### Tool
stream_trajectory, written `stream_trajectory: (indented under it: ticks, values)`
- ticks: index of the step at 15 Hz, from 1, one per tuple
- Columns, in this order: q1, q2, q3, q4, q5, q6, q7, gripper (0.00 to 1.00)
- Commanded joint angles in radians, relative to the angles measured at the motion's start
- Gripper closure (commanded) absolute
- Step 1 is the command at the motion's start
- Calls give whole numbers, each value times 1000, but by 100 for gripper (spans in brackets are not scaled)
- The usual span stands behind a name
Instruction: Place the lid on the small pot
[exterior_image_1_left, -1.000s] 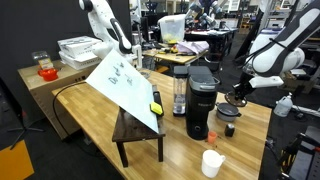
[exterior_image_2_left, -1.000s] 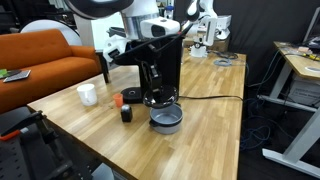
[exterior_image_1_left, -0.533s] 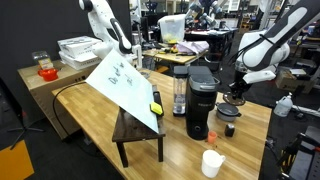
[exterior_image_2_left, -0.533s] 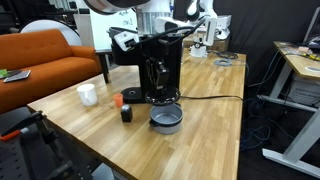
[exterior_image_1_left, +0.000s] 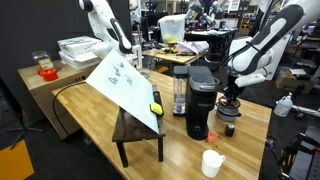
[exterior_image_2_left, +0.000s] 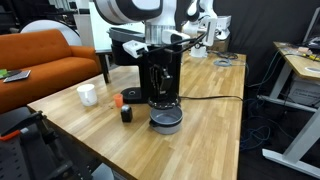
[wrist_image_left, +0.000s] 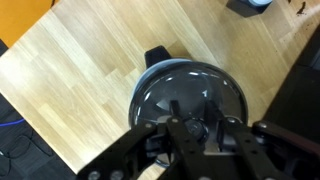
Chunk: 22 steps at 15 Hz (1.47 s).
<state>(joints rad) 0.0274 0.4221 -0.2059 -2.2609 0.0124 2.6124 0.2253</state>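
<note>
My gripper holds the knob of the round black lid, which already lines up with the small pot (exterior_image_2_left: 166, 122). Next it needs to ease down to set the lid on there and open to let go of the knob.
In the wrist view my gripper (wrist_image_left: 190, 128) is shut on the raised centre knob of the round black lid (wrist_image_left: 190, 88). The lid is above the small pot, of which the short dark handle (wrist_image_left: 157, 57) sticks out at the top. In both exterior views the gripper (exterior_image_1_left: 231, 98) (exterior_image_2_left: 166, 103) hangs straight down over the small pot (exterior_image_1_left: 229, 113) (exterior_image_2_left: 166, 122), right next to the black coffee maker. The lid hovers just above the rim.
The black coffee maker (exterior_image_1_left: 200, 100) (exterior_image_2_left: 160, 70) stands close beside the pot. A small dark thing (exterior_image_2_left: 126, 114) (exterior_image_1_left: 229, 130), a white mug (exterior_image_1_left: 212, 162) (exterior_image_2_left: 88, 95) and a small red thing (exterior_image_2_left: 118, 98) sit on the wooden table (exterior_image_2_left: 215, 140). A blender jar (exterior_image_1_left: 180, 92) stands behind.
The arm has swung in towards the coffee maker and come down, bringing the lid from beside and above the pot to directly over it. The pot's light inside still shows.
</note>
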Motion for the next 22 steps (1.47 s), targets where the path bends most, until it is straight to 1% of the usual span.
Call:
stream_trajectory:
  ticks: [1, 9, 10, 11, 12, 13, 14, 15, 17, 18, 19, 22]
  values:
    - [-14, 34, 7, 17, -16, -7, 34, 93]
    - [-25, 70, 20, 26, 10, -2, 42, 93]
    - [-24, 68, 20, 25, 10, -2, 44, 48]
    - [-27, 68, 23, 26, 15, 0, 43, 45]
    - [-28, 68, 24, 27, 18, 0, 43, 47]
    - [-28, 68, 23, 28, 18, 0, 43, 47]
    - [-26, 68, 21, 29, 18, -1, 46, 36]
    - [-27, 68, 22, 31, 20, -2, 48, 19]
    - [-26, 64, 20, 27, 21, 1, 55, 5]
    - [-24, 60, 19, 21, 20, 3, 59, 1]
    - [-22, 56, 17, 16, 18, 6, 64, 0]
    - [-1, 24, 4, -25, 2, 16, 96, 0]
